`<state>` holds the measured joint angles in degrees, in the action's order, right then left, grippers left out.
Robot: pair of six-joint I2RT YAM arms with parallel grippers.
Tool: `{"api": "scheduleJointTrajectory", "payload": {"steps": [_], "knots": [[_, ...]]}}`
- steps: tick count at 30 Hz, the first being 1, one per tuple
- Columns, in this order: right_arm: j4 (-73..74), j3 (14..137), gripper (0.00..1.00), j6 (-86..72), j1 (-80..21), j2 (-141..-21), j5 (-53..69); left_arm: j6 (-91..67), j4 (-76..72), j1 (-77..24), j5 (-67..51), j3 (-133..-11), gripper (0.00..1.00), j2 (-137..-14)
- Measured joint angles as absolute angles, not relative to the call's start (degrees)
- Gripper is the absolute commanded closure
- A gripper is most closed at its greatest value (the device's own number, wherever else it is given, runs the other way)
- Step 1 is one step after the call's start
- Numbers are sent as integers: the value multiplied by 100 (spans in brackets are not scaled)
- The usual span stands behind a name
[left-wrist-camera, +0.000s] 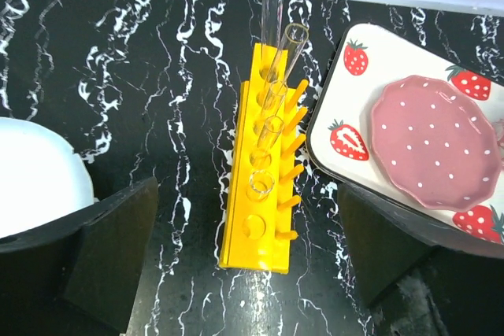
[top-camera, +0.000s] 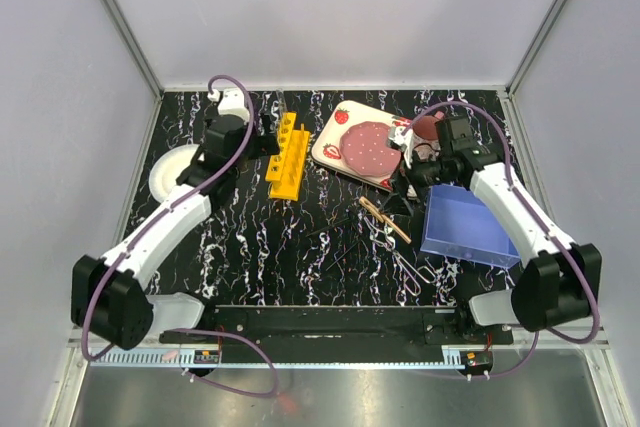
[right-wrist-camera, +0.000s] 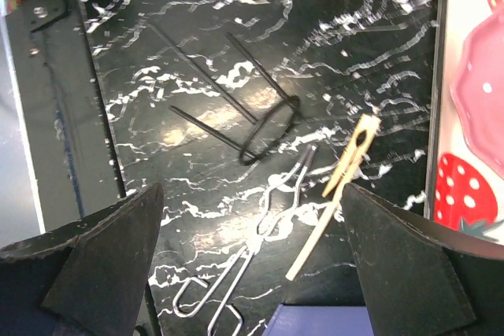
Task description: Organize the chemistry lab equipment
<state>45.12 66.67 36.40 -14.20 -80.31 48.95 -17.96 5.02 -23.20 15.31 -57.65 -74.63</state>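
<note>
The rods lie at a slant beyond the forceps. My right gripper should next turn and go down past the wooden clamp onto the middle rod by the ring (top-camera: 346,234) (right-wrist-camera: 239,107).
The yellow holed rack (left-wrist-camera: 240,194) (top-camera: 288,159) stands on the black marbled table with several clear glass tubes (left-wrist-camera: 273,13) upright in its holes; its nearest hole is empty. My left gripper (left-wrist-camera: 248,273) (top-camera: 262,147) hovers open by the rack's left side, holding nothing. My right gripper (right-wrist-camera: 252,273) (top-camera: 413,185) is open above the silvery forceps (right-wrist-camera: 272,222) (top-camera: 405,265). The tan wooden clamp (right-wrist-camera: 345,175) (top-camera: 385,219) lies beside the forceps. The thin-legged black tripod (right-wrist-camera: 228,92) (top-camera: 335,247) lies just left of them.
A strawberry-print tray (top-camera: 335,142) (left-wrist-camera: 350,120) with a pink dotted plate (top-camera: 368,147) sits right of the rack. A pink cup (top-camera: 428,125) stands behind my right gripper. A blue box (top-camera: 465,227) is at the right, a white plate (top-camera: 168,172) at the left.
</note>
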Motion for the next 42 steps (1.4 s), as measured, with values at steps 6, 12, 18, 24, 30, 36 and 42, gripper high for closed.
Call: {"api": "scheduleJointTrajectory", "payload": {"steps": [6, 12, 18, 24, 30, 36, 42], "knots": [[5603, 6364, 0, 6051, -1431, -7227, 5743, -1603, 1015, -2139, 1431, -5669, 1, -6521], [6796, 6862, 0, 7555, -1949, -7865, 5961, -1378, 1791, -1472, 974, -5428, 1, -5430], [6737, 7498, 0, 7175, -3389, -8532, 4941, -1024, 2224, -1457, 792, -4838, 1, -4335], [6250, 8407, 1, 6392, -3990, -9461, 3627, -860, 2443, -1457, 814, -4366, 1, -4152], [5830, 8477, 18, 5911, -4484, -10090, 2425, -777, 2512, -1457, 812, -4322, 1, -4265], [5612, 8479, 48, 5623, -4637, -10558, 1717, -770, 2512, -1457, 799, -4303, 1, -4165], [5522, 8482, 92, 5472, -4650, -10783, 1479, -768, 2515, -1457, 803, -4298, 1, -4099]]}}
